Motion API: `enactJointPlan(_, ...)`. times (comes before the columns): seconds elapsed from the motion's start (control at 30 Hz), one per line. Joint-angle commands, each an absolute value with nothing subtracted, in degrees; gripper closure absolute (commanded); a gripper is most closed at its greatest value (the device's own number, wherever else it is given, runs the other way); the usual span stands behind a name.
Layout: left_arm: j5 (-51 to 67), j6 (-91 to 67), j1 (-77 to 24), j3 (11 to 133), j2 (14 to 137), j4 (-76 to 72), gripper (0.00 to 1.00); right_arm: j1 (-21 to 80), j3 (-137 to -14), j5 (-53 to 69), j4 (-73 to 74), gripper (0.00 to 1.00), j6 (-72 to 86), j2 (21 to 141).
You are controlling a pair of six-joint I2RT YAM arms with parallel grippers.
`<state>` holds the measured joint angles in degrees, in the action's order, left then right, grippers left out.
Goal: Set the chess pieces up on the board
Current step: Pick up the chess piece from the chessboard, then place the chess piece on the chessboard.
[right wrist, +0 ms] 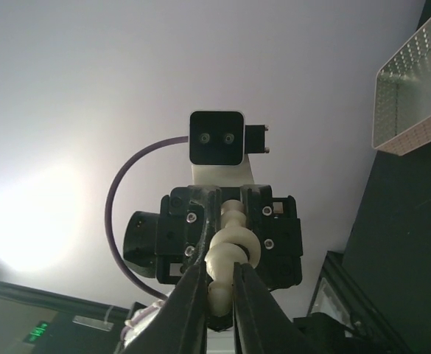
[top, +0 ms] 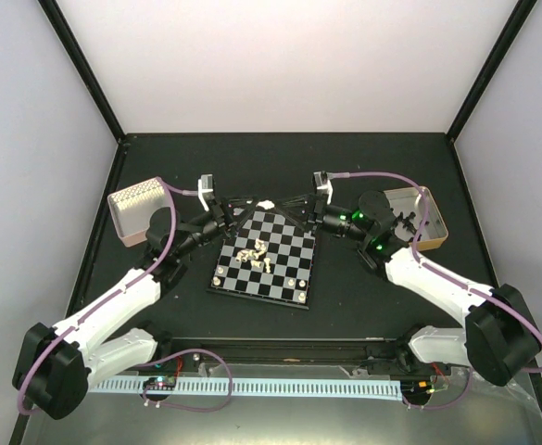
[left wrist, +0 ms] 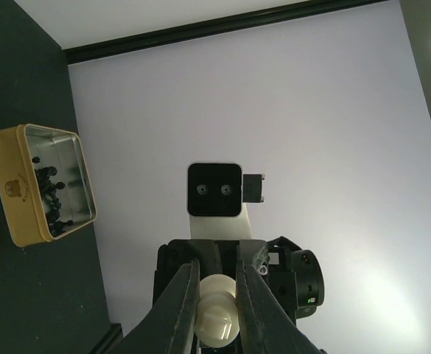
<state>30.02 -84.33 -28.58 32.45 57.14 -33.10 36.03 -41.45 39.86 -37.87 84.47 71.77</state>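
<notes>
Next, my left gripper draws back, tips downward, lowers and releases, since the empty middle of the board's front row (top: 252,288) lies below and back from it.
The board (top: 284,243) lies mid-table. A heap of cream-white chess pieces (top: 255,253) rests on it, with a few more (top: 296,282) near its front edge. Both grippers meet just above the board's far edge on one white piece (top: 265,203). In the left wrist view my left gripper (left wrist: 216,295) is shut on this piece (left wrist: 219,313), with the right gripper (left wrist: 222,254) facing it. In the right wrist view my right gripper (right wrist: 219,284) is closed on the piece's (right wrist: 230,251) near end, and its far end sits between the left gripper's fingers (right wrist: 214,214).
A pinkish basket (top: 133,211) with a pale dotted inside stands at the left and also shows in the right wrist view (right wrist: 414,96). A tan tin (top: 434,225) holding black pieces stands at the right and also shows in the left wrist view (left wrist: 23,214). Black frame posts rise at the back corners.
</notes>
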Motion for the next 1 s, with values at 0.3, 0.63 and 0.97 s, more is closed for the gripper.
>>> enactJointPlan(0.3, 24.5, -72.7, -28.4, 32.1, 53.4, -20.0, 0.98, 36.5, -48.4, 37.5, -5.1, 0.99, 61.0, 70.6)
enactJointPlan(0.63, 1.4, -41.3, -28.4, 33.9, 40.7, 19.7, 0.98, 41.3, -63.2, 14.7, 41.5, 0.99, 27.5, 83.1)
enactJointPlan(0.97, -6.2, -35.5, -28.4, 33.4, 35.2, 22.9, 0.99, 52.8, -74.6, 3.9, 52.2, 0.97, 23.2, 98.9)
